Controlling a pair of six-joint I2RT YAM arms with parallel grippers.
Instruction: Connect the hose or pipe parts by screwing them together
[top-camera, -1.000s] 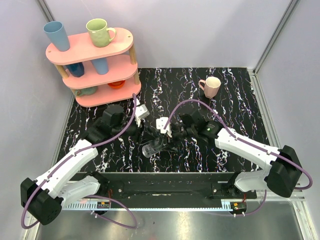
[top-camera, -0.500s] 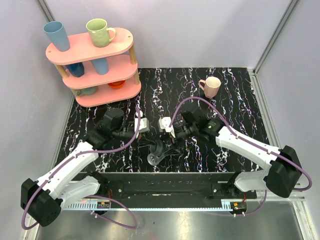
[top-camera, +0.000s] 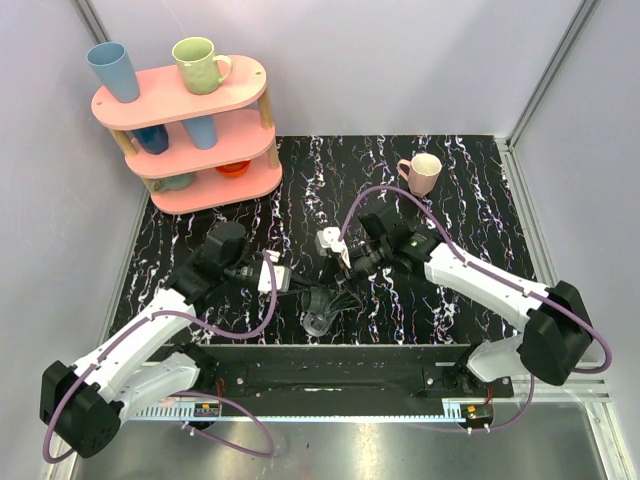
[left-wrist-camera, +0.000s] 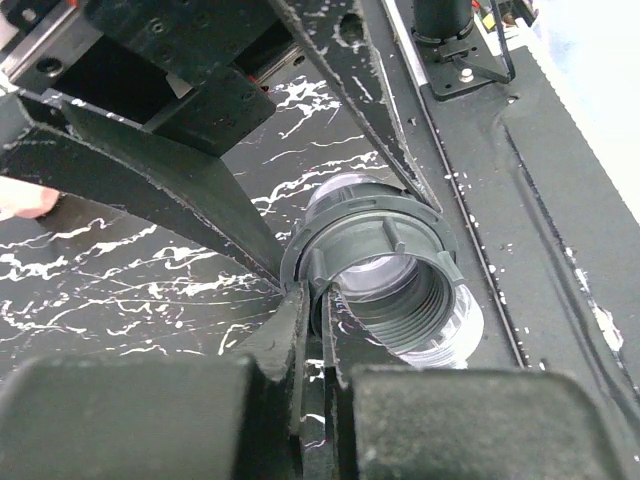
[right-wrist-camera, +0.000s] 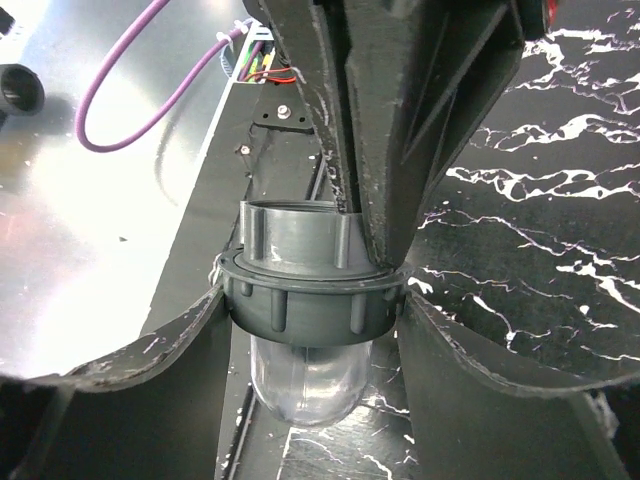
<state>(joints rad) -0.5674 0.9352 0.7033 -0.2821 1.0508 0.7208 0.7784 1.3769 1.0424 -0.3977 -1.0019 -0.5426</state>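
Next, my left gripper carries the ring outward from the front bar and releases it over the bare tabletop, since that lies outward of the gripper.
A black ring-shaped fitting (right-wrist-camera: 310, 300) sits on the end of a short translucent tube (right-wrist-camera: 300, 385), just above the table near its front edge. From above the ring (top-camera: 320, 298) and tube (top-camera: 318, 320) appear between the two arms. My right gripper (right-wrist-camera: 312, 300) is shut on the ring's wide ribbed flange, one finger on each side. My left gripper (left-wrist-camera: 318, 300) is shut on the ring's thin wall (left-wrist-camera: 372, 262), one fingertip inside the threaded bore and one outside. From above, the left gripper (top-camera: 300, 293) reaches in from the left and the right gripper (top-camera: 330, 290) from the right.
A pink mug (top-camera: 423, 172) stands at the back right. A pink three-tier shelf (top-camera: 190, 100) with cups fills the back left corner. The black front rail (top-camera: 330, 365) lies just below the parts. Purple cables (top-camera: 400, 205) loop over both arms.
My left gripper has swung toward the front edge and shut on the ring's wall. The right gripper has carried the parts slightly toward the front edge and turned them.
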